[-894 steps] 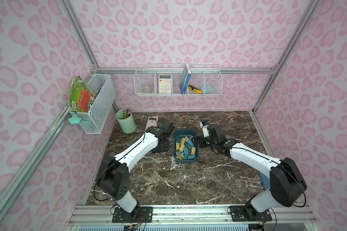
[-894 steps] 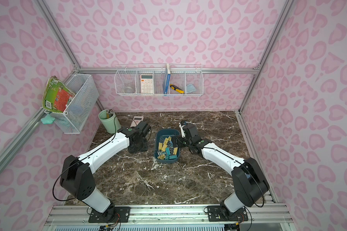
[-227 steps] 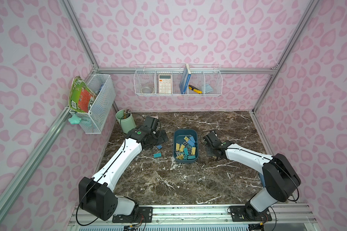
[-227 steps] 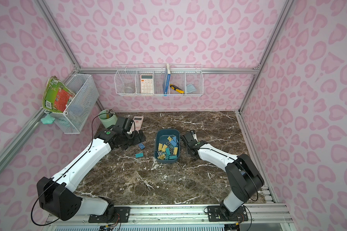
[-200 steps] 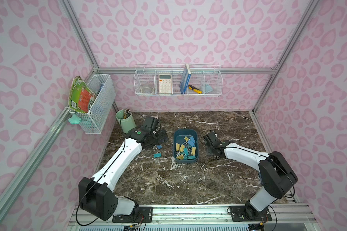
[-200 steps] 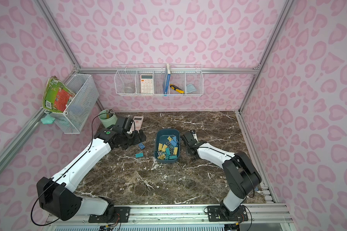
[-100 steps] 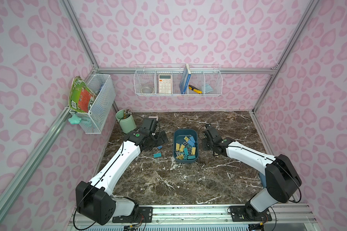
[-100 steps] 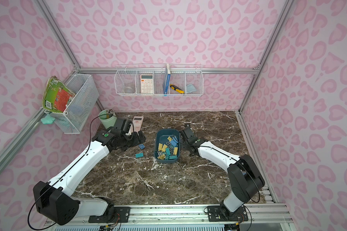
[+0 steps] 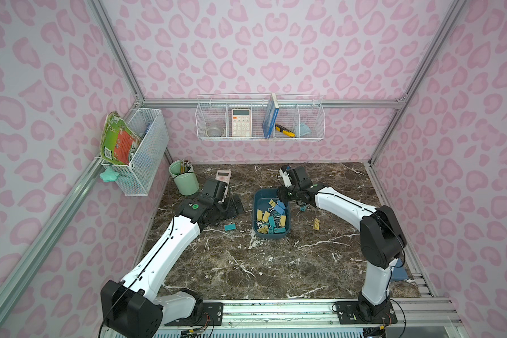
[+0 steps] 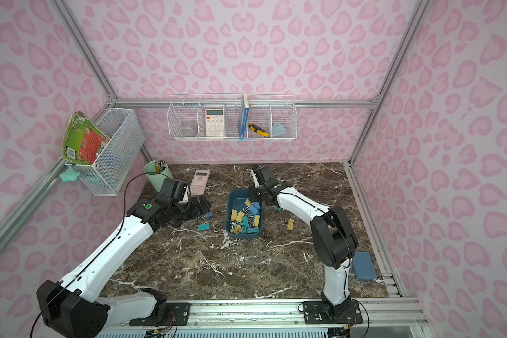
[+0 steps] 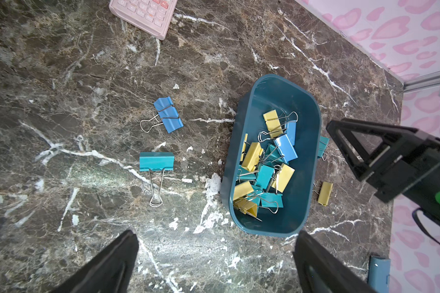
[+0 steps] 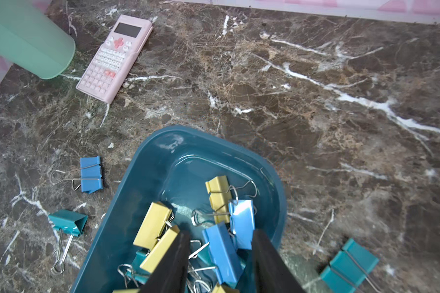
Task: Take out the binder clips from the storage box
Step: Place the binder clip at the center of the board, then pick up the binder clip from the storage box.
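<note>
My right gripper is above the far yellow clip's wire handle [image 12: 242,188] and will lower into the box onto it next, since the handle's loop sticks out beside the clip's body.
The storage box [image 9: 254,210] [image 10: 228,210] is a dark teal tray at mid-table, holding several yellow, teal and blue binder clips [image 9: 271,222] [image 11: 264,162]. Left of it on the marble lie a teal clip [image 9: 229,226] [image 11: 156,161] and a blue clip [image 10: 207,215] [image 11: 168,115]. To its right lie a yellow clip [image 9: 316,224] and a teal clip [image 10: 278,209] [image 12: 348,263]. My right gripper [image 9: 283,197] [image 12: 221,233] is open over the box's far right part. Blue clips [image 12: 221,248] lie loose between its fingers. My left gripper [image 10: 201,206] [image 11: 216,234] stands wide open and empty, left of the box.
A pink calculator [image 9: 223,176] [image 12: 113,58] and a green pencil cup [image 9: 184,181] stand at the back left. A flat blue-grey case [image 10: 363,266] lies by the right wall near the front. White wire baskets [image 9: 259,120] [image 9: 138,152] hang on the back and left walls.
My right gripper has partly closed and moved left, from the table beside the box to over the box's far end. The left arm has drawn back slightly, still open.
</note>
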`<state>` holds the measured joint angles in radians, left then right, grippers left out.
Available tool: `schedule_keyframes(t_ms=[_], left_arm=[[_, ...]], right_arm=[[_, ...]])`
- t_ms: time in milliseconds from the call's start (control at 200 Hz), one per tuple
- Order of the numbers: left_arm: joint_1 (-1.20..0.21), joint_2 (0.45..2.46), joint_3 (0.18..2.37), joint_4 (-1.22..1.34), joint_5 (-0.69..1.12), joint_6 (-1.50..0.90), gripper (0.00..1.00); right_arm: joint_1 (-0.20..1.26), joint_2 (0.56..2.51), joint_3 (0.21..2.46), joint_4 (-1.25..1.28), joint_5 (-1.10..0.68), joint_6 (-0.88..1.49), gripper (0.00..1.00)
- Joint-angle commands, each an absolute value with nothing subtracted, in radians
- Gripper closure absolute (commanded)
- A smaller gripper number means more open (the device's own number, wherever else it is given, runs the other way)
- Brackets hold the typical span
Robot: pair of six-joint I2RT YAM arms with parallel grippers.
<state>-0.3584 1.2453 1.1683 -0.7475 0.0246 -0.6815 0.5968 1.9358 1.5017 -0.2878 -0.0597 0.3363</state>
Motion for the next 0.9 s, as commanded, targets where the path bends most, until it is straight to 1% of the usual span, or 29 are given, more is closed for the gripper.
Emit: schedule_keyframes(t_ms=[0, 495, 640, 680, 830, 860, 895], left_arm=[[-0.357, 1.230, 1.161, -0.755, 0.040, -0.683, 0.01], [-0.358, 1.214, 1.169, -0.785, 0.014, -0.669, 0.01], [-0.357, 1.213, 1.171, -0.790, 0.011, -0.669, 0.01], [-0.357, 1.213, 1.170, -0.790, 0.011, -0.668, 0.01], [-0.357, 1.214, 1.167, -0.789, 0.008, -0.667, 0.01], [-0.357, 1.215, 1.168, -0.789, 0.008, -0.667, 0.01], [-0.357, 1.216, 1.169, -0.789, 0.009, -0.667, 0.01]], right_arm=[[0.586, 1.985, 1.544, -0.322, -0.131, 0.315, 0.57], [0.574, 2.146, 1.655, -0.350, -0.109, 0.308, 0.58], [0.573, 2.166, 1.668, -0.353, -0.136, 0.316, 0.67], [0.574, 2.166, 1.665, -0.350, -0.145, 0.318, 0.72], [0.573, 2.146, 1.652, -0.343, -0.164, 0.326, 0.97], [0.574, 2.138, 1.651, -0.342, -0.169, 0.327, 1.00], [0.573, 2.128, 1.648, -0.341, -0.175, 0.331, 1.00]])
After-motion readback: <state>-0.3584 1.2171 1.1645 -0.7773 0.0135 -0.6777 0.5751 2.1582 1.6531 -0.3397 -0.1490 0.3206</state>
